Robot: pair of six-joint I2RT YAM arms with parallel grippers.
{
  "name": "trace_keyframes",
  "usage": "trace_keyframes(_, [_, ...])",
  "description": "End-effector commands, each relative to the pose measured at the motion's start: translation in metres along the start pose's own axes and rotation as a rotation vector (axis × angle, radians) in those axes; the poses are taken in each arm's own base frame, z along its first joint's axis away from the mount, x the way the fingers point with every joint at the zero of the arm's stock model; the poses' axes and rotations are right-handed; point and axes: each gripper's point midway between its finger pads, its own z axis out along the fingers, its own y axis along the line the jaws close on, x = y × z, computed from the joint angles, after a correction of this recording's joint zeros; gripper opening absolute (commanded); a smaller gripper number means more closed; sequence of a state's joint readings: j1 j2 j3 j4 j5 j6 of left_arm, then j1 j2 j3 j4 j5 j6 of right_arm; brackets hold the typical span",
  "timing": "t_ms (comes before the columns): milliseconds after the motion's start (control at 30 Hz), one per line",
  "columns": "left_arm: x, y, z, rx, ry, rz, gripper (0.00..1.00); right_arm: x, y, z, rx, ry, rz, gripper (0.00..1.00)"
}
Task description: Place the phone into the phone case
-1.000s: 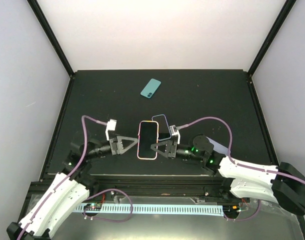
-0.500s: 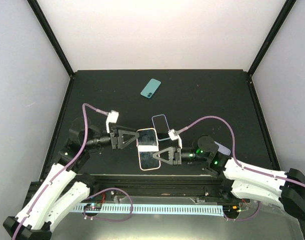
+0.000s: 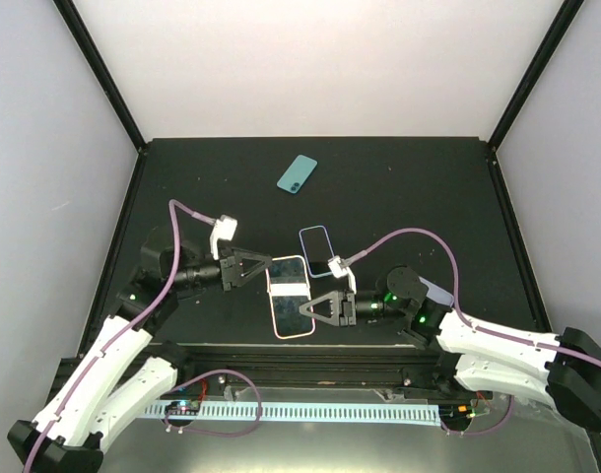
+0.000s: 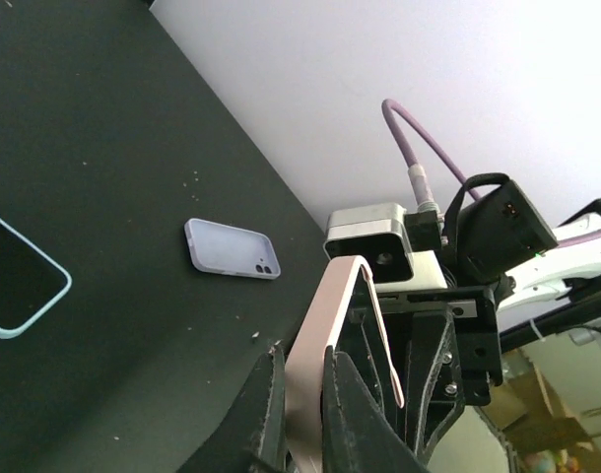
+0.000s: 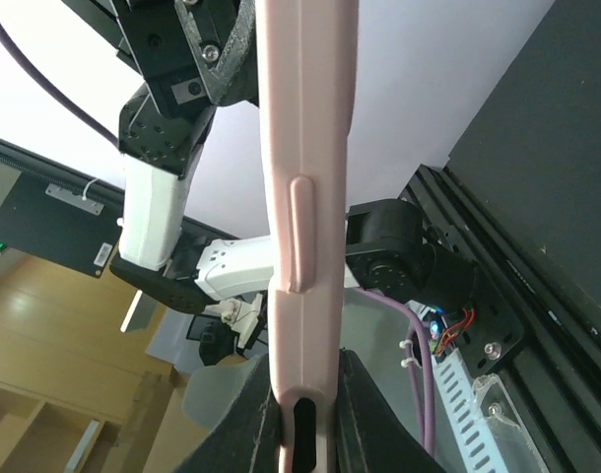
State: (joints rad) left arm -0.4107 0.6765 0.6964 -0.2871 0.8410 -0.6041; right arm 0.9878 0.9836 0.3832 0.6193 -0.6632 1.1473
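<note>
My right gripper should next move the pink-cased phone it holds outward and down, then release it on the bare, open tabletop (image 3: 277, 247) beside the blue-rimmed phone.
The teal-green phone (image 3: 299, 173) lies alone at the far middle of the black table, well away from both grippers. The lavender phone case (image 4: 232, 248) lies flat with its camera cut-out showing; in the top view only its pale corner (image 3: 440, 293) peeks out beside the right arm. Both grippers hold a pink-cased phone (image 3: 291, 296) above the table's near middle. My left gripper (image 3: 271, 271) (image 4: 299, 360) is shut on its far-left edge. My right gripper (image 3: 305, 311) (image 5: 302, 399) is shut on its near-right edge, by the port cut-out.
A light blue-rimmed phone (image 3: 317, 251) (image 4: 15, 281) lies flat just beyond the pink one. Purple cables loop over both arms. Black posts and white walls enclose the table (image 3: 409, 197), and a rail runs along its near edge.
The pink-cased phone has come nearer and tilted, carried by the right gripper. The left gripper followed it and has closed onto its edge, having stood open before.
</note>
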Motion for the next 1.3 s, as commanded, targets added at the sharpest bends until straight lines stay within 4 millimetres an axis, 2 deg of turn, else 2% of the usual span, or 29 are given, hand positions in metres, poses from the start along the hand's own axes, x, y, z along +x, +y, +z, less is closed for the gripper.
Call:
trace_keyframes(0, [-0.010, 0.000, -0.006, -0.079, -0.003, 0.067, 0.02, -0.016, 0.024, 0.003, -0.058, -0.046, -0.065, 0.06])
trace_keyframes(167, [-0.010, 0.011, -0.008, -0.149, 0.002, 0.063, 0.02, -0.020, 0.006, 0.006, 0.007, -0.075, -0.024, 0.06])
trace_keyframes(300, [-0.007, 0.005, -0.008, -0.119, 0.019, 0.068, 0.03, -0.024, 0.001, 0.007, 0.021, -0.096, 0.001, 0.06])
trace_keyframes(333, [-0.006, 0.001, -0.009, -0.101, 0.018, 0.063, 0.08, -0.025, 0.000, 0.006, 0.029, -0.106, 0.003, 0.06])
trace_keyframes(400, [-0.006, -0.007, -0.010, -0.067, 0.011, 0.038, 0.31, -0.033, -0.004, 0.002, 0.058, -0.160, 0.000, 0.06])
trace_keyframes(500, [-0.004, -0.014, -0.012, -0.039, 0.005, 0.000, 0.57, -0.044, -0.001, -0.008, 0.061, -0.248, -0.016, 0.06])
trace_keyframes(667, [0.006, -0.018, -0.011, 0.040, -0.001, -0.078, 0.70, -0.060, 0.006, -0.019, 0.082, -0.351, -0.029, 0.06])
trace_keyframes(833, [0.018, -0.016, -0.005, 0.153, -0.003, -0.169, 0.73, -0.075, 0.014, -0.022, 0.081, -0.417, -0.023, 0.06])
trace_keyframes(1067, [0.035, -0.004, 0.005, 0.181, 0.059, -0.246, 0.64, -0.090, 0.020, -0.020, 0.072, -0.467, -0.005, 0.06])
trace_keyframes(1267, [0.038, 0.003, 0.009, 0.165, 0.075, -0.269, 0.56, -0.095, 0.022, -0.013, 0.058, -0.464, 0.008, 0.07])
